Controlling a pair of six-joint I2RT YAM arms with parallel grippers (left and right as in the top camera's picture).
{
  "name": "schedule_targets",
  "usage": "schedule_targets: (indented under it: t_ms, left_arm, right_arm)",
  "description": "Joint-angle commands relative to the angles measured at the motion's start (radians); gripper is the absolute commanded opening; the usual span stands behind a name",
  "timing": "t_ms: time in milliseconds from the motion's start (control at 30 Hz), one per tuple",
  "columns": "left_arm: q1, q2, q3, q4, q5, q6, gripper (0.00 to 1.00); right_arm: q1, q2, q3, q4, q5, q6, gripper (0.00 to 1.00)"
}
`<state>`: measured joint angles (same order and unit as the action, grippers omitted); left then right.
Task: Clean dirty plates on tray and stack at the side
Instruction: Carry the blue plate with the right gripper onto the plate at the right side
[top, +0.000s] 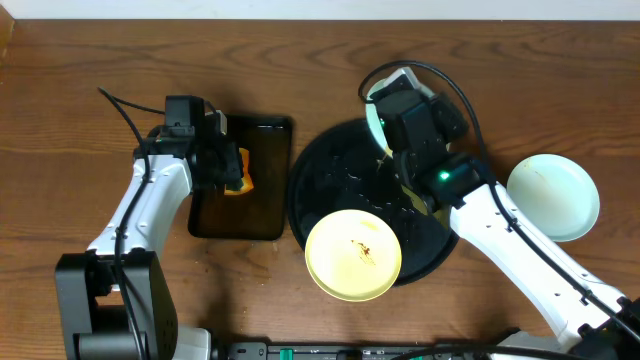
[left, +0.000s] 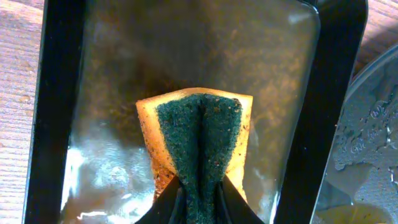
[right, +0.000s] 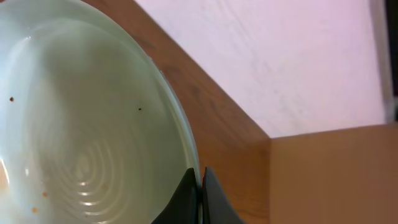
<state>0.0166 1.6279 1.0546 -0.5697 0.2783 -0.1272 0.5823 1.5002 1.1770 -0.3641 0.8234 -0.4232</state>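
Note:
My right gripper swings off the round tray (top: 330, 175) next, then lowers its tilted plate onto the other pale blue plate, since that one marks the stack.
My right gripper (right: 200, 177) is shut on the rim of a pale blue plate (right: 81, 124) and holds it tilted up over the back of the large round black tray (top: 330, 175); in the overhead view this plate (top: 375, 118) shows only as a pale edge behind the gripper. A pale yellow plate (top: 353, 254) with brown smears lies on the tray's front edge. Another pale blue plate (top: 553, 196) lies on the table to the right. My left gripper (left: 199, 196) is shut on a folded orange and green sponge (left: 199, 134) over the rectangular black tray (left: 56, 112).
The rectangular tray (top: 262, 225) holds brownish water and sits just left of the round tray. The round tray's surface is wet. A white wall runs behind the table's far edge (right: 273, 137).

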Motion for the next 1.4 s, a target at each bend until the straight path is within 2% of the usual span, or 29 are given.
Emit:
schedule_targets:
  t_ms: [0, 33, 200, 267, 367, 633, 733, 900, 1100, 1167, 1233, 1300, 1367]
  left_arm:
    - [-0.003, 0.004, 0.001, -0.001, -0.010, 0.002, 0.17]
    - [-0.003, 0.004, 0.001, 0.000, -0.010, 0.002, 0.17]
    - [-0.003, 0.004, 0.001, -0.001, -0.010, 0.002, 0.29]
    - [-0.003, 0.004, 0.001, 0.000, -0.010, 0.002, 0.31]
    - [-0.003, 0.004, 0.001, 0.000, -0.010, 0.002, 0.33]
    - [-0.003, 0.004, 0.001, -0.001, -0.010, 0.002, 0.34]
    - [-0.003, 0.004, 0.001, -0.001, -0.010, 0.002, 0.38]
    - [-0.003, 0.004, 0.001, -0.001, -0.010, 0.002, 0.39]
    - [-0.003, 0.004, 0.001, -0.001, -0.010, 0.002, 0.38]
    - [-0.003, 0.004, 0.001, -0.002, -0.010, 0.002, 0.38]
    - [-0.003, 0.004, 0.001, -0.001, -0.010, 0.002, 0.39]
    - [-0.003, 0.004, 0.001, -0.001, -0.010, 0.002, 0.39]
    - [-0.003, 0.004, 0.001, -0.001, -0.010, 0.002, 0.39]
  right_arm:
    - [-0.015, -0.024, 0.006, 0.006, 0.070, 0.081, 0.01]
    - [-0.029, -0.024, 0.006, -0.007, 0.069, 0.147, 0.01]
    - [-0.166, -0.024, 0.006, -0.190, -0.026, 0.525, 0.01]
    - [-0.248, -0.024, 0.006, -0.269, -0.087, 0.637, 0.01]
    - [-0.379, -0.024, 0.006, -0.347, -0.175, 0.726, 0.01]
    - [-0.726, -0.023, 0.004, -0.404, -0.348, 0.740, 0.01]
    - [-0.820, -0.019, -0.006, -0.417, -0.359, 0.745, 0.01]
    - [-0.936, 0.001, -0.066, -0.402, -0.365, 0.783, 0.01]
    - [-0.998, 0.023, -0.168, -0.304, -0.468, 0.786, 0.02]
    - [-0.998, 0.023, -0.174, -0.291, -0.479, 0.786, 0.10]
    - [-0.997, 0.019, -0.170, -0.269, -0.520, 0.785, 0.26]
    - [-0.990, 0.010, -0.162, -0.264, -0.597, 0.780, 0.31]
    - [-0.974, -0.005, -0.159, -0.251, -0.759, 0.748, 0.34]
